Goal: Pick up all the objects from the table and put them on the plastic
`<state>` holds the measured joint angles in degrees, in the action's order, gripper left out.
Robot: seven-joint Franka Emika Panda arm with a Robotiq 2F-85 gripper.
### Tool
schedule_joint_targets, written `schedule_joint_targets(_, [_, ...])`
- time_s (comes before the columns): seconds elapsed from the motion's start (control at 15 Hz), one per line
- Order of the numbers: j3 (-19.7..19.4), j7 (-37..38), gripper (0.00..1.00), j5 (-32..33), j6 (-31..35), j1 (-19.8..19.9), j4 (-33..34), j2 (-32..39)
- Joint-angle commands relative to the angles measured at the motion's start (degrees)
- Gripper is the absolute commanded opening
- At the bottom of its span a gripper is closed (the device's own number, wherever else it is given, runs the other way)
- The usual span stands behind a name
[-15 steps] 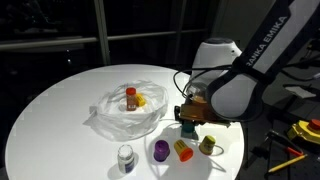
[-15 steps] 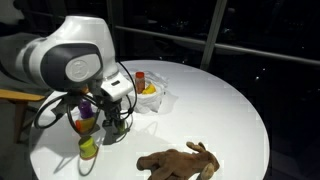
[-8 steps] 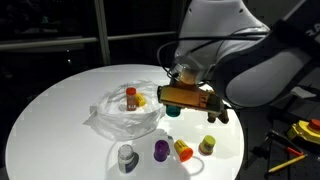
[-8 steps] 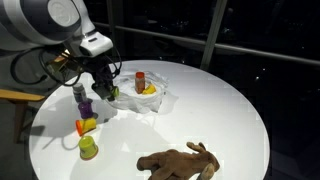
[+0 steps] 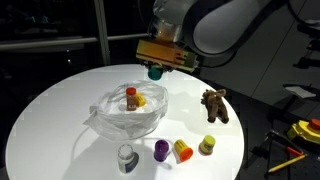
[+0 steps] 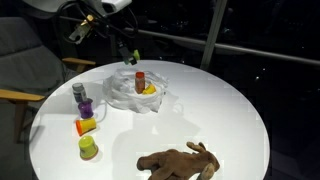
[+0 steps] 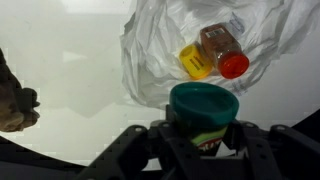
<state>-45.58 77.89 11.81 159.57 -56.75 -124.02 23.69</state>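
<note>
The small tub is still above the plastic, which lies open beside the yellow piece, so my gripper should lower the tub toward the bare patch to let it go.
My gripper is shut on a small tub with a teal lid and holds it in the air above the far edge of the clear plastic; the tub also shows in both exterior views. On the plastic lie a red-capped bottle and a yellow piece. On the table stand a grey-lidded jar, a purple tub, an orange-yellow tub and a yellow-green tub.
A brown plush toy lies on the round white table near its edge. A chair stands beside the table. Yellow tools lie off the table at one side.
The gripper has lifted the teal-lidded tub from among the tubs on the table and carried it up and over toward the plastic. The plush toy is now uncovered.
</note>
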Motion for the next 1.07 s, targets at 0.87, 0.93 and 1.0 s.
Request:
schedule_joint_targets(0.87, [33.0, -19.3, 0.88, 0.1, -11.6, 37.2, 23.6, 17.5])
schedule_joint_targets(0.93, [32.7, -18.8, 0.96, 0.7, -11.0, 36.4, 22.3, 16.8])
schedule_joint_targets(1.0, [32.1, -17.8, 1.0, 1.7, -9.7, 35.1, 20.1, 15.5])
